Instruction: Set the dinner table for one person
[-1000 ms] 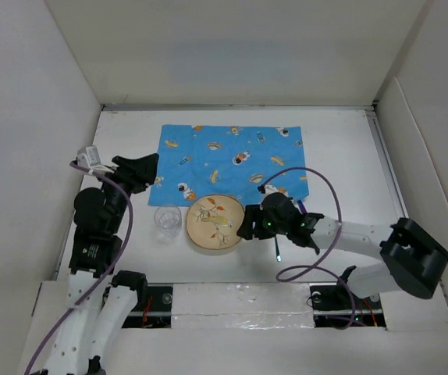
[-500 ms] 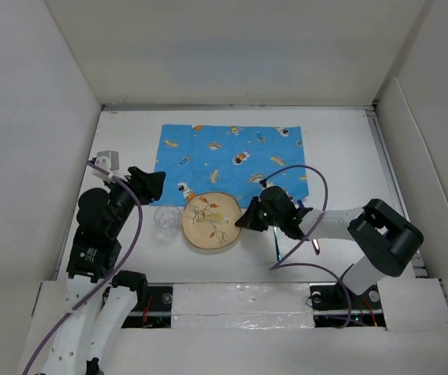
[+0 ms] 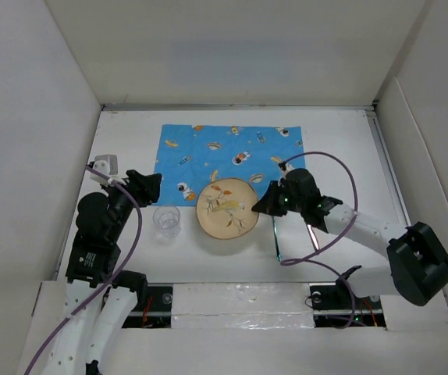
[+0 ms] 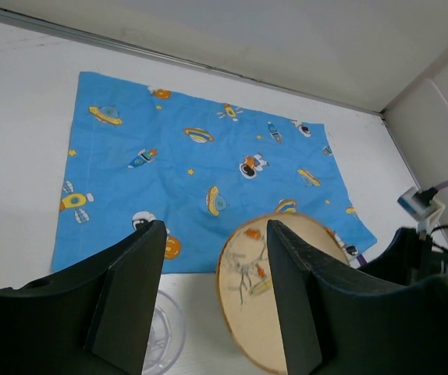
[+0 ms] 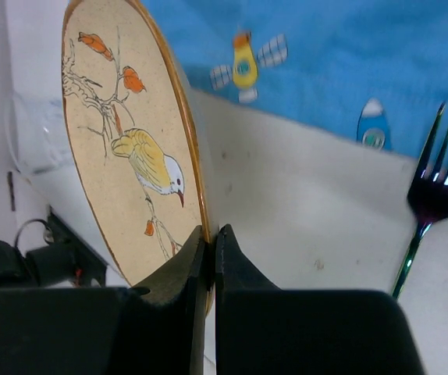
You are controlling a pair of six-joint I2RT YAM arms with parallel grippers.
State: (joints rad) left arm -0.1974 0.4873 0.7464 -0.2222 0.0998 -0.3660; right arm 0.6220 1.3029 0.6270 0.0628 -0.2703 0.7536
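I will next take the plate [image 3: 225, 208] outward in my right gripper, then lower and release it on the empty middle of the blue placemat [image 3: 232, 156], outward and below.
My right gripper [image 3: 260, 208] [image 5: 209, 232] is shut on the right rim of a round beige plate [image 3: 225, 208] [image 5: 122, 148] [image 4: 286, 289] painted with a bird on a branch, holding it tilted up off the white dinner table [image 3: 341, 148], partly over the near edge of the blue space-print placemat [image 3: 232, 156] [image 4: 200, 164]. A clear glass [image 3: 166, 221] [image 4: 161, 336] stands left of the plate. A dark iridescent fork [image 3: 275, 238] [image 5: 435, 195] lies on the table right of the plate. My left gripper [image 3: 151, 186] [image 4: 215, 234] hangs open above the glass, holding nothing.
Upright white panels [image 3: 44, 117] wall in the table on the left, back and right. A purple cable [image 3: 333, 168] loops over my right arm. A second thin utensil [image 3: 313, 238] lies under the right forearm.
My right gripper closed on the plate's rim, lifted it tilted and carried it right and toward the placemat. My left gripper shifted slightly, staying open.
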